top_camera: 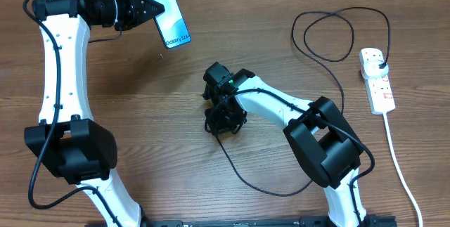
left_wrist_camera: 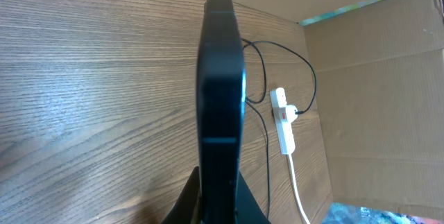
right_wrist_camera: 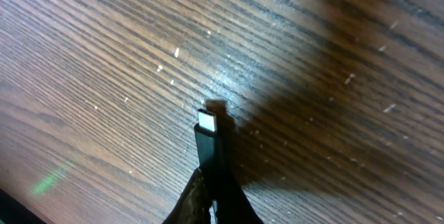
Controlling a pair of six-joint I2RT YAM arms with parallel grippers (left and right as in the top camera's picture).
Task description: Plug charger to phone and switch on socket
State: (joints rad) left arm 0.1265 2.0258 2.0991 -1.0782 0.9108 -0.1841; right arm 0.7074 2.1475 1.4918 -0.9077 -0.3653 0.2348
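My right gripper is shut on the charger's plug, with the metal tip just above the wood. The plug will slip out as the gripper next comes up, so the gripper then needs to open and go back down to the plug for another try.
My left gripper (top_camera: 149,8) is shut on the phone (top_camera: 167,10) and holds it up at the back left; its light blue screen reads "Galaxy S24+". In the left wrist view the phone (left_wrist_camera: 220,85) stands edge-on between my fingers (left_wrist_camera: 220,207). My right gripper (top_camera: 223,120) at the table's middle is shut on the charger connector (right_wrist_camera: 210,137), whose metal tip points at the wood just above the surface. The black charger cable (top_camera: 330,57) loops back to its plug in the white socket (top_camera: 377,79) at the right.
The socket's thick white cord (top_camera: 401,171) runs down the right side to the front edge. The cable trails in a curve (top_camera: 246,181) in front of my right arm. A cardboard wall (left_wrist_camera: 374,78) stands behind the socket.
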